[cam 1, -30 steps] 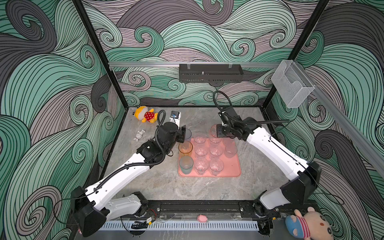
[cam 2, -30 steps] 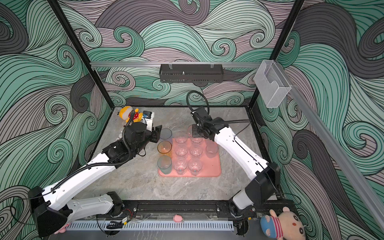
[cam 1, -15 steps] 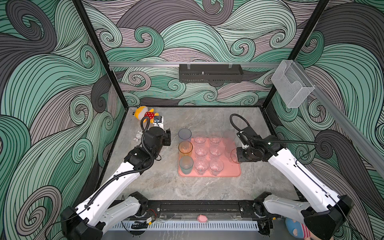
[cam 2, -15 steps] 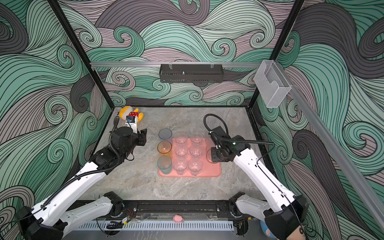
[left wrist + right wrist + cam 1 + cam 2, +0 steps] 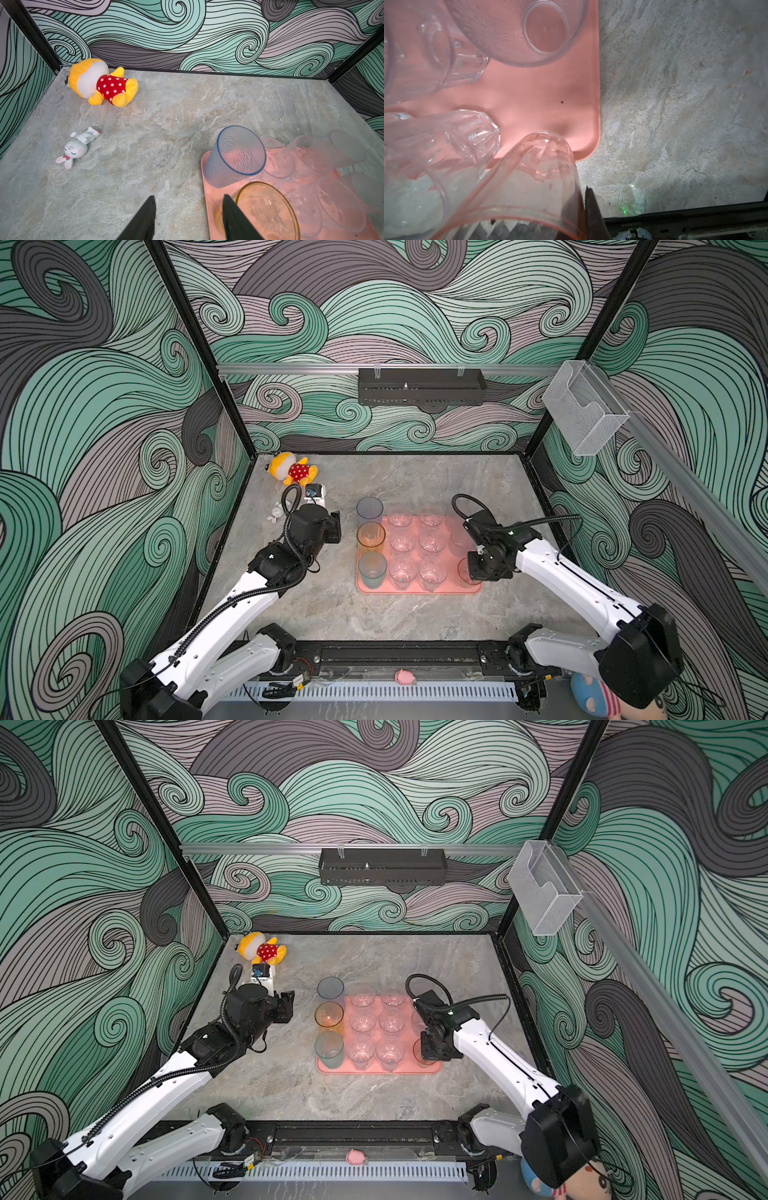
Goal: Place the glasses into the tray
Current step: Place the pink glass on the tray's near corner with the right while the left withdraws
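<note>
The tray's bare near corner (image 5: 556, 122) lies below my right gripper. So my right gripper brings the pink-tinted glass (image 5: 529, 187) down onto it next, beside the clear glasses, and releases the pink-tinted glass's side.
The salmon-pink tray (image 5: 415, 588) (image 5: 374, 1070) holds several glasses. Along its left side stand a blue-grey one (image 5: 369, 510), an orange one (image 5: 370, 536) and a teal one (image 5: 372, 570), with clear ones (image 5: 402, 540) beside them. My right gripper (image 5: 478, 570) (image 5: 583, 193) is shut on the wall of a pink-tinted glass (image 5: 529, 187) (image 5: 417, 1052), tilted over the tray's near right corner (image 5: 587, 145). Whether its base touches the tray I cannot tell. Left of the tray, my left gripper (image 5: 336, 526) (image 5: 188, 199) is open and empty beside the orange glass (image 5: 268, 209).
A yellow plush (image 5: 293, 469) lies at the far left corner and a white bunny figurine (image 5: 76, 147) near the left wall. A black rack (image 5: 419, 386) and a clear box (image 5: 582, 406) hang on the walls. Bare stone surface lies in front of the tray.
My right gripper has moved from the tray's far side toward the front, along its right edge, to the near right corner. My left gripper has drawn back leftward from the blue-grey glass.
</note>
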Action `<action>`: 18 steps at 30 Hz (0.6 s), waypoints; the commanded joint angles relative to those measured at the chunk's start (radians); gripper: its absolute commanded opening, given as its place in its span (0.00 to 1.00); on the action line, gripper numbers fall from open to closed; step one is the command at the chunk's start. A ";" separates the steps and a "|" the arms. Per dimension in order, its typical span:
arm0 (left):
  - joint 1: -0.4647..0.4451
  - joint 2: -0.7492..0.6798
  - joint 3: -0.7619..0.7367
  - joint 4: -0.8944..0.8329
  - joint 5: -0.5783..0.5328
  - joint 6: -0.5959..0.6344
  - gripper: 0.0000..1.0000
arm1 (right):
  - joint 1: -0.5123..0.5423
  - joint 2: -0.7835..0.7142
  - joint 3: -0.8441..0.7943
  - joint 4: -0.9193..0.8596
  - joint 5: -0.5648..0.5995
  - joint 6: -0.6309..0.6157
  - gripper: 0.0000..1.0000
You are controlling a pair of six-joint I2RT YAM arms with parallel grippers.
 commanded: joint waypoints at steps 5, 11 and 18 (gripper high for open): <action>0.009 -0.015 -0.019 -0.019 -0.001 -0.031 0.54 | -0.022 0.079 -0.050 0.131 -0.005 0.018 0.08; 0.009 0.003 -0.017 -0.014 0.000 -0.025 0.54 | -0.069 0.114 -0.073 0.169 -0.009 0.003 0.20; 0.009 -0.006 -0.016 -0.026 -0.020 -0.019 0.54 | -0.073 0.040 -0.014 0.090 0.009 -0.020 0.42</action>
